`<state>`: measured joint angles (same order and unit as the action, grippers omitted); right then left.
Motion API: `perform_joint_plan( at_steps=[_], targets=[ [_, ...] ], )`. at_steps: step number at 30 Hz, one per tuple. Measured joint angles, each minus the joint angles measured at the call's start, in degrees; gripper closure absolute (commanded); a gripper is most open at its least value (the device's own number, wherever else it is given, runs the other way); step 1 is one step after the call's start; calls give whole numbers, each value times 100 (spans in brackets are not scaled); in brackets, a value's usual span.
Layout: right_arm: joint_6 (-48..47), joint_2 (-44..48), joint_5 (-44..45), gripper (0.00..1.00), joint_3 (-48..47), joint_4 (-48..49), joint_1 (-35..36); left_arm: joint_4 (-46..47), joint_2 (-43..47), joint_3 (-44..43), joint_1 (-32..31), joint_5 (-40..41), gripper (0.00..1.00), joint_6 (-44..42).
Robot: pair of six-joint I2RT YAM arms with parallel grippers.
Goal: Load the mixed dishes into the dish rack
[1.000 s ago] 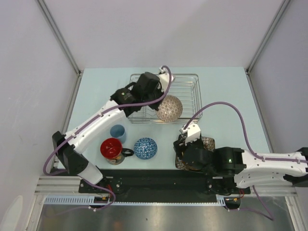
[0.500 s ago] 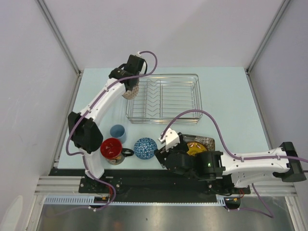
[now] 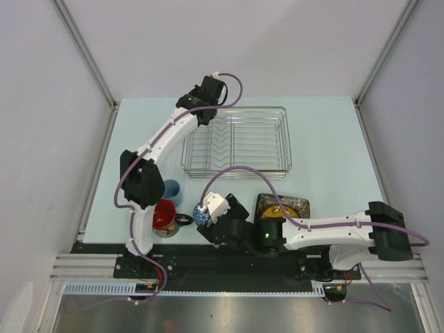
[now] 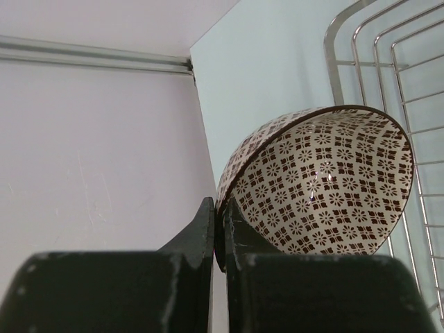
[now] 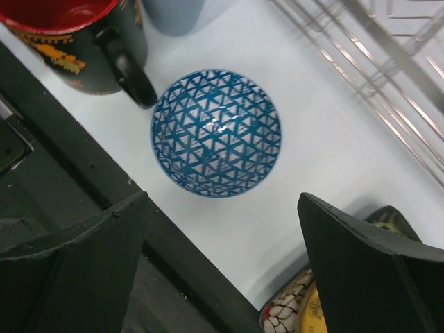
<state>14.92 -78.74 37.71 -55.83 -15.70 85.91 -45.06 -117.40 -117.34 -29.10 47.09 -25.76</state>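
Observation:
The rack's corner [image 3: 200, 134] [image 4: 381, 84] beside the bowl is empty, so I should move my left gripper to the right in the top view, lower it there and let go of the bowl's rim.
My left gripper [image 4: 218, 208] is shut on the rim of the reddish-white patterned bowl [image 4: 326, 180] and holds it tilted in the air, beside the back-left corner of the dish rack [image 3: 236, 142]. The bowl is hidden under the wrist in the top view. My right gripper [image 5: 223, 201] is open and empty, hovering above the blue-patterned bowl [image 5: 216, 132], which is partly hidden in the top view [image 3: 200, 216]. The red-inside mug [image 3: 161, 215] and the light-blue cup [image 3: 171, 191] stand to the bowl's left. The dark square plate [image 3: 283, 208] lies to its right.
The rack's wires [image 4: 388, 55] are at the right of the left wrist view, with the grey side wall [image 4: 90, 159] close on the left. The black rail [image 5: 83, 208] along the table's near edge runs just under the right gripper.
My left arm has carried the patterned bowl from the rack's front middle to its back-left corner. My right arm has swung left from over the plate to over the blue bowl.

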Motion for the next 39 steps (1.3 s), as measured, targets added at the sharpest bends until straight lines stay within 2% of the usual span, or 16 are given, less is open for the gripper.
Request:
perform_joint_plan(
  at_steps=[10,15,22,35,36,39],
  targets=[
    [-450,-636,-1088,0,-15,485,-214,378,-697,-55,-166,387,100,-595],
    [-667,-901,-1480,4,-109,662,-221,636,-822,-101,-175,597,99,-872],
    [-831,-1307,-1862,11,-271,787,-455,765,-1064,-369,-186,796,100,-1043],
    [-855,-1661,-2068,16,-313,789,-651,782,-1615,-767,-367,1204,100,-1178],
    [-855,-1674,-2068,17,-313,789,-651,754,-1644,-804,-378,1187,99,-1165],
    [-857,-1722,-2074,18,-313,791,-658,658,-1725,-835,-426,1139,89,-1086]
  ],
)
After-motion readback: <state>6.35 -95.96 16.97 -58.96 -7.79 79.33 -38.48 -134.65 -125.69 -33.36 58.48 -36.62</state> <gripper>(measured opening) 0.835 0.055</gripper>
